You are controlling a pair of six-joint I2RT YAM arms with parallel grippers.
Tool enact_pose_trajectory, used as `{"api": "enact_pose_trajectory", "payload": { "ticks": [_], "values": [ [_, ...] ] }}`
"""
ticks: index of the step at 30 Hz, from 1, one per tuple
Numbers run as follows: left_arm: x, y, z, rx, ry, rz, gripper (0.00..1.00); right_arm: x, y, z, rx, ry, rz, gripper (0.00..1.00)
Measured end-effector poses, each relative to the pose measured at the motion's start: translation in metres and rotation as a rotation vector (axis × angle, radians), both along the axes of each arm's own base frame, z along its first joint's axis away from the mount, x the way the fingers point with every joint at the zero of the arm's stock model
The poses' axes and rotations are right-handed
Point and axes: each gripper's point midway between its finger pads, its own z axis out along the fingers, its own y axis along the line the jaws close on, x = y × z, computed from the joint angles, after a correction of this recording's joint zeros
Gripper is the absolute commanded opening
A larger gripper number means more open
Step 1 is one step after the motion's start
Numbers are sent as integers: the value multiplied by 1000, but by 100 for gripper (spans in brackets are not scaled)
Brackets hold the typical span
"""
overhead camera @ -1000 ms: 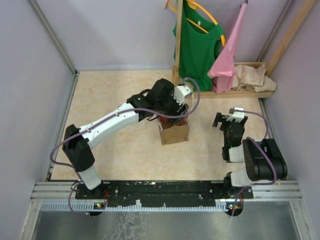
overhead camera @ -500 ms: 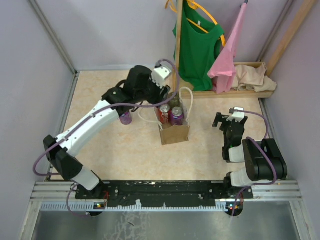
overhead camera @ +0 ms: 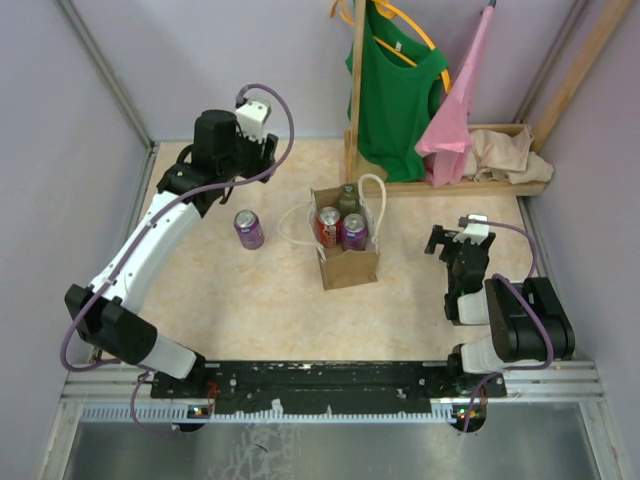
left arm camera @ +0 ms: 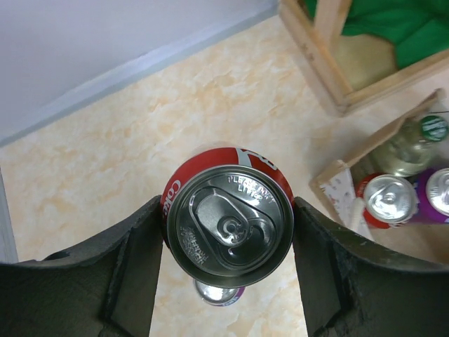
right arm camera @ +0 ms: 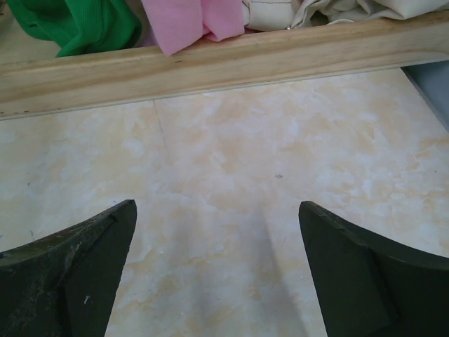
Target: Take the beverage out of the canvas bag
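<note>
I need to lower the Coke can with my left gripper, down and toward the canvas bag point(overhead camera: 350, 267), onto the bare tabletop point(overhead camera: 279, 233) beside the purple can, because that gap is clear. Then I need to release it.
The tan canvas bag point(overhead camera: 350, 267) stands mid-table with its white rope handles splayed. Inside it are a red can point(overhead camera: 327, 226), a purple can point(overhead camera: 353, 231) and a green-capped bottle point(overhead camera: 347, 197). My left gripper point(overhead camera: 259, 156) is raised at the back left, away from the bag. In the left wrist view it point(left arm camera: 226, 232) is shut on a red Coke can point(left arm camera: 230, 225), held upright between both fingers. The bag's edge point(left arm camera: 342, 191) shows at the right of that view. My right gripper point(overhead camera: 455, 240) rests open and empty right of the bag, over bare tabletop point(right arm camera: 217, 267).
A purple can point(overhead camera: 248, 229) stands on the table left of the bag, just below the held can point(left arm camera: 219, 291). A wooden rack point(overhead camera: 470, 185) with green and pink garments and a beige cloth heap point(overhead camera: 510, 155) fills the back right. Walls close in both sides.
My left arm has swung from above the bag's mouth to the back left, carrying the red Coke can. The purple can on the table has come into view. The right arm has not moved.
</note>
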Motion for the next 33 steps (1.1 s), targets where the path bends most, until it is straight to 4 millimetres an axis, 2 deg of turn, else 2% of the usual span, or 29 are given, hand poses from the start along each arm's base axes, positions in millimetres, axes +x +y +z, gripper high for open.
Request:
{"api": "enact_pose_trajectory", "payload": {
  "ticks": [5,8,18,25,33],
  "values": [
    [12,26,-34,8,76,65,0,0,0,0,0,0,0,99],
    [17,28,-54,-3,116,68,0,0,0,0,0,0,0,99],
    [16,-4,-113,-91,248,-49,0,0,0,0,0,0,0,99],
    [9,-15,-142,-109,333,-97,0,0,0,0,0,0,0,99],
    [-7,-23,-178,-116,443,-123,0,0,0,0,0,0,0,99]
  ]
}}
